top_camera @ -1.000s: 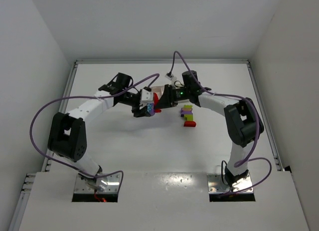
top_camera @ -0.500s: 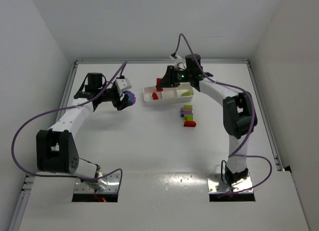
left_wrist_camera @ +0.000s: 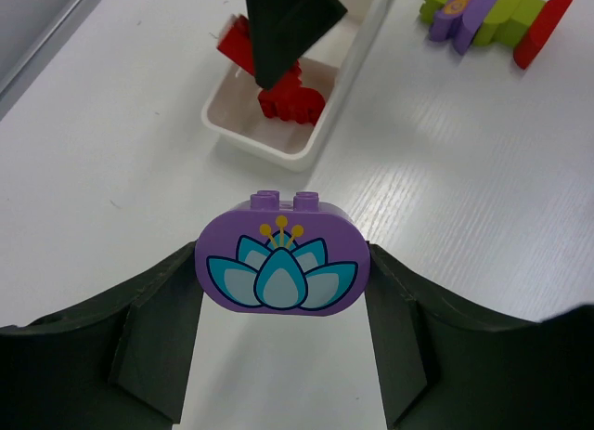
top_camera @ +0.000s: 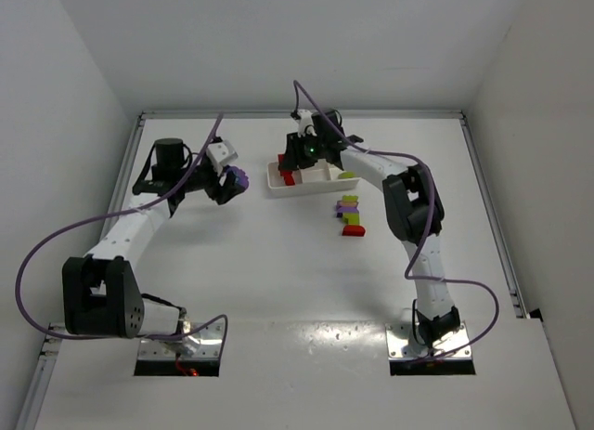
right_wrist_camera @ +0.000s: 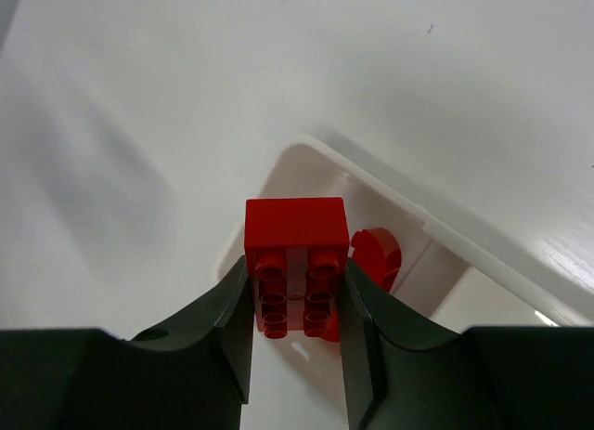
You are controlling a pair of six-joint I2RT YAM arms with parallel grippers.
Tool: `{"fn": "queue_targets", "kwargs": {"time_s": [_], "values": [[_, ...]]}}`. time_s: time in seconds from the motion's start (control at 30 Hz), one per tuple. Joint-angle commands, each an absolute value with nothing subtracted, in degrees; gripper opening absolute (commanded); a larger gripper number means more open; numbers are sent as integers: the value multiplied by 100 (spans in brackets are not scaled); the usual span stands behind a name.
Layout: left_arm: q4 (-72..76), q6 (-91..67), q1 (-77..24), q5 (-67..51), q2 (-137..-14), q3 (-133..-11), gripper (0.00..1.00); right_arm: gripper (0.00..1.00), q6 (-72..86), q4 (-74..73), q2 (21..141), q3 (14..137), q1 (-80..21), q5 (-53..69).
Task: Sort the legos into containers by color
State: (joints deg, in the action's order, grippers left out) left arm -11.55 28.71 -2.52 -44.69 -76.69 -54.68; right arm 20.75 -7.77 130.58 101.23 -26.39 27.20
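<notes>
I need to bring the purple brick over the tray's empty middle section [top_camera: 315, 175] [left_wrist_camera: 338, 42], which lies right of my left gripper in the top view, then lower and release it.
The white tray [top_camera: 275, 188] with three compartments lies at the back middle. Its left compartment holds red pieces [top_camera: 290, 178] and its right one a yellow-green brick [top_camera: 347, 175]. My right gripper [top_camera: 290, 159] is shut on a red brick [right_wrist_camera: 296, 228] and holds it above the tray's left compartment [right_wrist_camera: 390, 184], over a red piece [right_wrist_camera: 376, 255]. My left gripper [top_camera: 232, 183] is shut on a purple brick with a lotus print [left_wrist_camera: 277, 266], left of the tray [left_wrist_camera: 264, 144] and above the table. A clump of yellow-green, purple and red bricks [top_camera: 350, 216] lies in front of the tray.
The clump also shows in the left wrist view [left_wrist_camera: 487, 17], right of the tray. White walls enclose the table on the left, back and right. The arm bases [top_camera: 181, 342] stand at the near edge.
The grippers were together at the centre, then drew apart. The left carried the purple brick left. The right carried the red brick to the tray, then shifted left over its left compartment.
</notes>
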Motion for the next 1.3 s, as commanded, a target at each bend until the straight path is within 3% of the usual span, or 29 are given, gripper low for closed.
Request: {"fn": "queue_targets", "kwargs": {"time_s": [0.0, 0.07, 0.13, 0.2, 0.23, 0.3, 0.33, 0.53, 0.77, 1.2, 1.23, 1.27], "values": [[-563, 2435, -193, -4518, -7567, -5449, 15, 27, 1644, -817, 13165, 10433, -2742, 2496], [-510, 2374, -193, -4456, -7620, -5449, 15, 34, 1582, -817, 13166, 10433, -2795, 2496], [-440, 2321, -193, -4456, -7698, -5502, 15, 51, 1582, -817, 13166, 10433, -2795, 2496], [-247, 2172, -193, -4456, -7770, -5555, 15, 60, 1582, -817, 13166, 10433, -2795, 2496], [-246, 2119, -254, -4456, -7865, -5607, 16, 77, 1582, -817, 13096, 10433, -2795, 2496], [-167, 1987, -316, -4456, -8068, -5748, 16, 87, 1582, -748, 12886, 10301, -2795, 2496], [42, 1804, -377, -4404, -8138, -5852, 16, 97, 1582, -747, 12798, 10231, -2795, 2496], [931, 871, -746, -4255, -8901, -6239, 16, 99, 1582, -686, 11691, 9739, -2655, 1926], [984, 669, -1703, -3692, -10271, -7565, 16, 100, 994, -949, 10004, 8554, -1856, 933], [554, 256, -2399, -3007, -12365, -9438, 22, 100, 809, -1801, 8218, 7269, -853, 1072], [554, 203, -2399, -3006, -12479, -9518, 24, 100, 809, -1802, 8166, 7269, -783, 1072], [554, 202, -2452, -3006, -12620, -9579, 34, 100, 809, -1889, 8087, 7216, -721, 1072]]}}
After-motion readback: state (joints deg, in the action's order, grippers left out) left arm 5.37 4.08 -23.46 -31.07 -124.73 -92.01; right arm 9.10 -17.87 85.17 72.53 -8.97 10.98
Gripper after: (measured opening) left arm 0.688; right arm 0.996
